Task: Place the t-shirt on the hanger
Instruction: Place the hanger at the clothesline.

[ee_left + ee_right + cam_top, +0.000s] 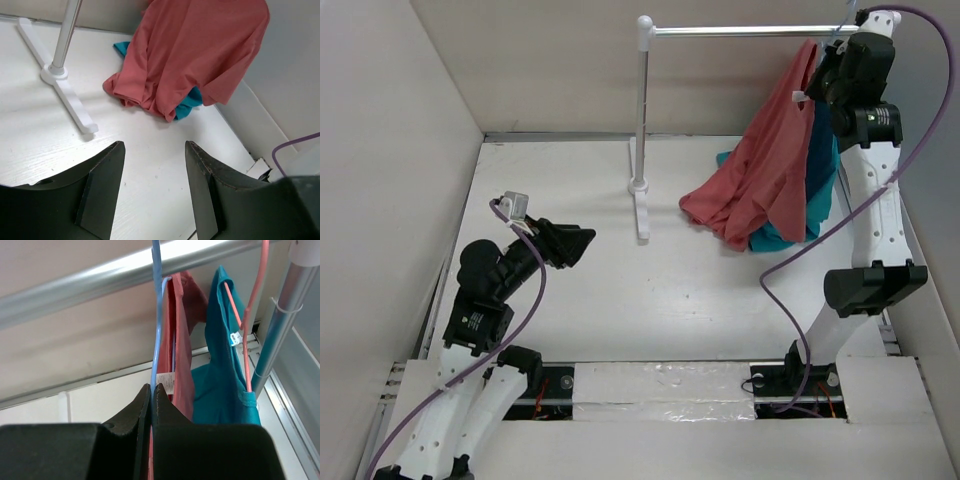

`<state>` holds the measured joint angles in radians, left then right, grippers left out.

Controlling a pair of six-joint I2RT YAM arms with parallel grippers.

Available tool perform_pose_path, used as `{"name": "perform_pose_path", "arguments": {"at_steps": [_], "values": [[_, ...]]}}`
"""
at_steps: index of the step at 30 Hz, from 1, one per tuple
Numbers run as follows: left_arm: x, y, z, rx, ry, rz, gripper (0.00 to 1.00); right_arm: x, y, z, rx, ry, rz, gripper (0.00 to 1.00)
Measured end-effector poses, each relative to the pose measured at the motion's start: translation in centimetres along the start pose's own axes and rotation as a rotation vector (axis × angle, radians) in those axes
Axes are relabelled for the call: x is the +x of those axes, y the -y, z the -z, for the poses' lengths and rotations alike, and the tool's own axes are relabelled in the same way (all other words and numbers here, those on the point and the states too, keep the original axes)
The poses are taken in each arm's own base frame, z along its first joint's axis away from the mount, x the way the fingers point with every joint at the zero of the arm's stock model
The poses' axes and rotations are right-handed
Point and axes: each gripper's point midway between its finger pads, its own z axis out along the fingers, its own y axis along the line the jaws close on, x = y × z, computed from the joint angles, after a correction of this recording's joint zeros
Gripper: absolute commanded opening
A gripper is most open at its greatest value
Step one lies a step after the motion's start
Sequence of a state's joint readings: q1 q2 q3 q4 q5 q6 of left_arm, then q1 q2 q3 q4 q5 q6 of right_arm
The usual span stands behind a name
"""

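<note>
The robot's right gripper already holds the hanger's hook above the metal bar, so it will move gently down and slightly back to set the hanger's hook on the bar and let go of the hanger's wire.
The red t-shirt [770,170] hangs from the hanger in my right gripper at the back right, its hem bunched on the table; it also shows in the left wrist view [190,55] and the right wrist view [181,355]. The light-blue wire hanger [156,325] runs up through the shirt's collar and past the metal rail [100,282], its hook above the rail and not yet resting on it. My right gripper [151,388] is shut on the hanger's wire just below the rail, and shows high in the top view [830,75]. My left gripper [154,146] is open and empty, well above the table at the left [582,243].
A teal shirt [220,370] hangs on a pink hanger [250,315] beside the red one, closer to the rack's right post [280,325]. The rack's left post and foot [641,190] stand mid-table. Walls close in on the left, back and right.
</note>
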<state>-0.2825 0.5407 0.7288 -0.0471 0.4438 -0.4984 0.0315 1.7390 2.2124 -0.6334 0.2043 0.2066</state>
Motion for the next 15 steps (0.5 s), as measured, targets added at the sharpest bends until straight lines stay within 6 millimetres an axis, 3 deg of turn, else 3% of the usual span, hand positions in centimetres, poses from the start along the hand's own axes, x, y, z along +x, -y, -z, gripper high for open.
{"name": "perform_pose_path", "arguments": {"at_steps": [6, 11, 15], "values": [[1.2, -0.7, 0.0, -0.018, -0.035, -0.004, 0.47, 1.4, 0.6, -1.7, -0.004, -0.015, 0.006, 0.00], [1.6, -1.1, -0.2, -0.027, -0.053, -0.008, 0.47, 5.8, 2.2, -3.8, -0.001, -0.058, -0.001, 0.00], [2.0, -1.5, -0.6, -0.038, -0.070, -0.007, 0.47, 6.3, 2.5, -3.5, -0.025, -0.011, -0.024, 0.00]]}}
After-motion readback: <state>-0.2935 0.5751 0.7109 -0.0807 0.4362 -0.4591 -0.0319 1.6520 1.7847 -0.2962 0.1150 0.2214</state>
